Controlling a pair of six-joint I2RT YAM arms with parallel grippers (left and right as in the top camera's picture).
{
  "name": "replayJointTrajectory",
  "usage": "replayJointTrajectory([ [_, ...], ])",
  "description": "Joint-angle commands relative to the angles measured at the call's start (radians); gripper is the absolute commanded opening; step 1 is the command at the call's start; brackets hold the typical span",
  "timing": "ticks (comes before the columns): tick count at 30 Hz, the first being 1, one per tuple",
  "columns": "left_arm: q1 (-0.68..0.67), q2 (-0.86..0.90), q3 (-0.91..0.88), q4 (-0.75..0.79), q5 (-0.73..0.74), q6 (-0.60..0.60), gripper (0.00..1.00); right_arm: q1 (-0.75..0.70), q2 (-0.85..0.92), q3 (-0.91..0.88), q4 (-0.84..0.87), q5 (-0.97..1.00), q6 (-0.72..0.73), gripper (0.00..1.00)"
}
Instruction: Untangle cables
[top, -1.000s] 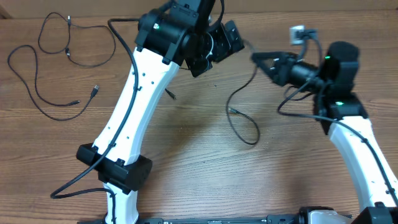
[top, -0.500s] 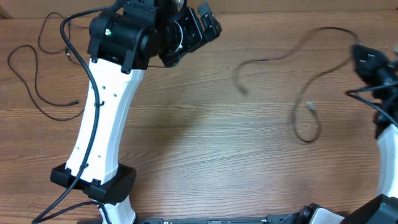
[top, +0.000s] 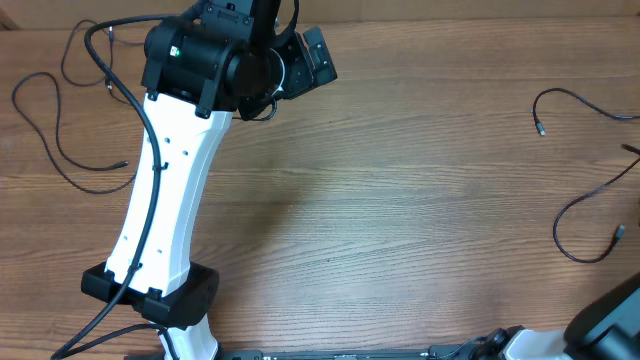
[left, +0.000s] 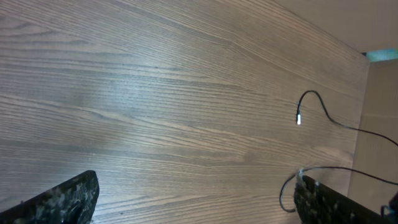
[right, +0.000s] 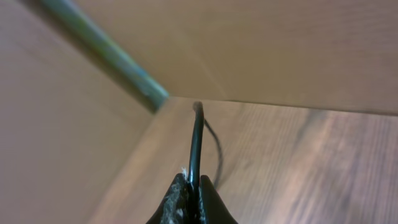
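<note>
I need to tilt my right gripper downward and lower it to the tabletop beside the lower loop, to release the black cable there, which is still raised.
Two thin black cables lie in loose loops at the far left of the table, a plug end (top: 120, 164) beside my left arm. A third cable (top: 556, 91) stretches along the right edge, with a plug (top: 540, 128) and a lower loop (top: 557, 235). My left gripper (top: 318, 55) hovers at the back left, wide open and empty (left: 198, 179), and sees that cable's white-tipped plug (left: 299, 118) far off. My right gripper (right: 193, 185) is shut on the black cable (right: 196, 140). It is out of the overhead view.
The left arm's white link (top: 165, 190) slants across the left part of the table, with thick black arm wiring (top: 120, 70) looping over it. A corner of the right arm's base (top: 610, 320) shows at the bottom right. The table's right edge (left: 359, 93) is close to the cable.
My right gripper has swung out past the right edge, dragging its cable from the middle to the far right. My left arm swung left, then held, its gripper staying open.
</note>
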Motion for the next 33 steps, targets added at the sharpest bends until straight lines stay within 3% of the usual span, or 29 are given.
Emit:
replayJointTrajectory([
  [1,-0.002,-0.002,0.010,0.000,-0.020,0.034,1.00,-0.034,0.059,0.009,0.028,0.068,-0.014,0.04],
  [6,-0.002,0.002,0.009,-0.002,-0.022,0.041,1.00,-0.072,0.118,0.009,-0.011,0.084,-0.014,0.04],
  [11,-0.002,0.003,0.009,-0.015,-0.021,0.064,1.00,-0.079,0.154,0.009,-0.121,0.406,-0.014,0.04],
  [17,-0.002,0.018,0.009,-0.030,-0.021,0.064,1.00,-0.093,0.170,0.009,-0.171,0.543,-0.013,0.05],
  [19,-0.002,0.023,0.009,-0.037,-0.021,0.064,1.00,-0.095,0.170,0.009,-0.164,0.525,-0.014,0.27],
  [20,-0.002,0.027,0.009,-0.040,-0.021,0.064,1.00,-0.095,0.170,0.009,-0.159,0.509,-0.014,0.49],
  [21,-0.002,0.034,0.009,-0.041,-0.020,0.070,1.00,-0.095,0.170,0.009,-0.160,0.463,-0.014,0.87],
  [22,-0.002,0.040,0.009,-0.040,-0.019,0.074,1.00,-0.095,0.170,0.009,-0.166,0.431,-0.014,1.00],
  [26,-0.002,0.058,0.009,-0.053,-0.018,0.074,1.00,-0.095,0.170,0.009,-0.233,0.270,-0.014,1.00],
  [30,-0.002,0.074,0.009,-0.071,-0.018,0.074,1.00,-0.095,0.170,0.009,-0.407,-0.044,0.006,1.00],
  [33,-0.002,0.082,0.009,-0.081,-0.018,0.083,1.00,-0.077,0.170,0.009,-0.546,-0.327,0.115,1.00],
])
